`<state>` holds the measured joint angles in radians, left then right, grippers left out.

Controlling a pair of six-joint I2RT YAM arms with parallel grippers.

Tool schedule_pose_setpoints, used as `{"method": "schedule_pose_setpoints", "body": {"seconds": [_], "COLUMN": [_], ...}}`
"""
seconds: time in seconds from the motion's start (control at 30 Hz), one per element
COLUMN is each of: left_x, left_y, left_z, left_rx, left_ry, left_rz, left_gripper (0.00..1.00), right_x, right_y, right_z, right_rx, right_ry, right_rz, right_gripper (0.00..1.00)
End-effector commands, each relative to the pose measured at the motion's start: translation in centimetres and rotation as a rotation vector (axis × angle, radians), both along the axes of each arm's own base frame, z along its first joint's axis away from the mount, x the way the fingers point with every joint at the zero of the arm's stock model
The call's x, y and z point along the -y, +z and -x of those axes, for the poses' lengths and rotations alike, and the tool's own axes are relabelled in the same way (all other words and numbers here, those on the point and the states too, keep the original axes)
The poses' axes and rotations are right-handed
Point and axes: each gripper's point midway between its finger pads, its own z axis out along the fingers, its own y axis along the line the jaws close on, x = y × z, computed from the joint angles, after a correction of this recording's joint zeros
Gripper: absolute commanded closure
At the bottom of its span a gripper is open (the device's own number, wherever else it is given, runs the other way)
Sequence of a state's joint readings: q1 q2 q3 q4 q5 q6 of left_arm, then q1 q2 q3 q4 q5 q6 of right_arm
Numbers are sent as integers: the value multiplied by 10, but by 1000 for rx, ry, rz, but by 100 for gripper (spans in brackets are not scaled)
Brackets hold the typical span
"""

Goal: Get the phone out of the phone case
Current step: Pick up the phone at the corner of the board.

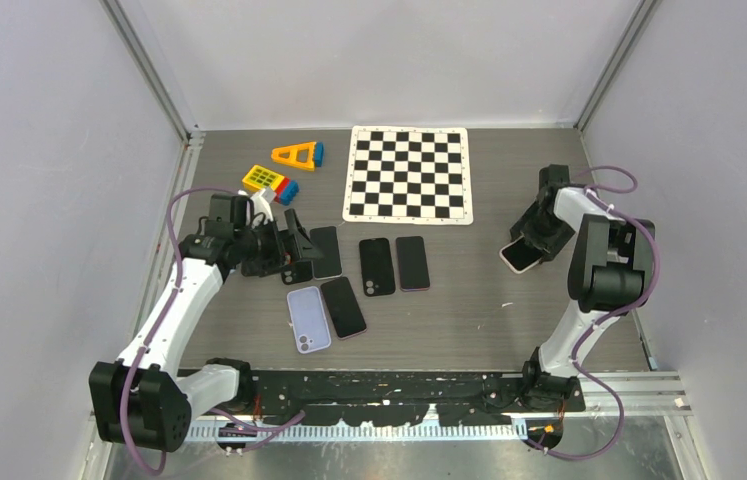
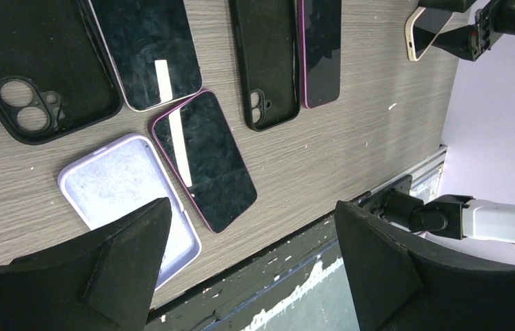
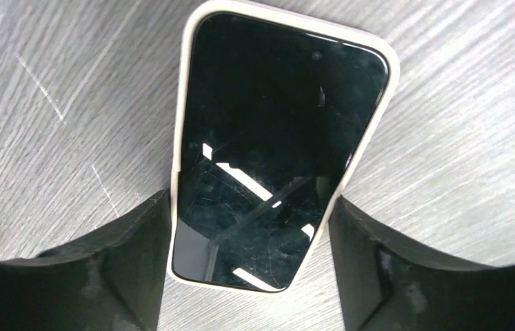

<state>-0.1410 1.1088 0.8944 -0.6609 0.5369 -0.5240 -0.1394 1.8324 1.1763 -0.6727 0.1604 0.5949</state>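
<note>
The cased phone is to the right of my left gripper in the top view, so my left gripper should move toward it next and close over the cased phone's long edge.
A phone (image 3: 275, 138) with a dark screen lies face up in a whitish phone case (image 3: 184, 103) on the wood-grain table. My right gripper (image 3: 253, 207) straddles its near end. Both fingers press against the case's long sides, so it is shut on the cased phone. From above, this phone (image 1: 519, 256) sits at the right of the table under the right gripper (image 1: 537, 240). My left gripper (image 2: 251, 214) is open with nothing between its fingers. It hovers at the left of the table (image 1: 294, 255), over a group of loose phones and cases.
Below the left gripper lie a lilac case (image 2: 123, 193), a black case (image 2: 34, 76), a second black case (image 2: 266, 62) and three bare phones (image 2: 203, 158). A chessboard mat (image 1: 409, 172) and toy blocks (image 1: 271, 180) sit further back. The table's front rail (image 1: 399, 385) runs along the near edge.
</note>
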Motion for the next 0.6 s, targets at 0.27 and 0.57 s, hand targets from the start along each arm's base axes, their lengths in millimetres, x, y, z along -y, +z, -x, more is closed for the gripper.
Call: {"method": "schedule_pose_setpoints", "body": {"seconds": [0.27,0.57], "left_x": [10,16], "left_y": [10,29], "left_z": [-8,-16], "left_rx": [31,118], "left_ry": [-18,-3], "left_rz": [80,144], "left_gripper": [11,11], "right_x": [-89,-199], "right_y": [28,107], "right_z": [15,37], "right_rx": [151,535], "right_ry": [180,457], "right_rz": [-160,-389], "right_gripper": [50,51]}}
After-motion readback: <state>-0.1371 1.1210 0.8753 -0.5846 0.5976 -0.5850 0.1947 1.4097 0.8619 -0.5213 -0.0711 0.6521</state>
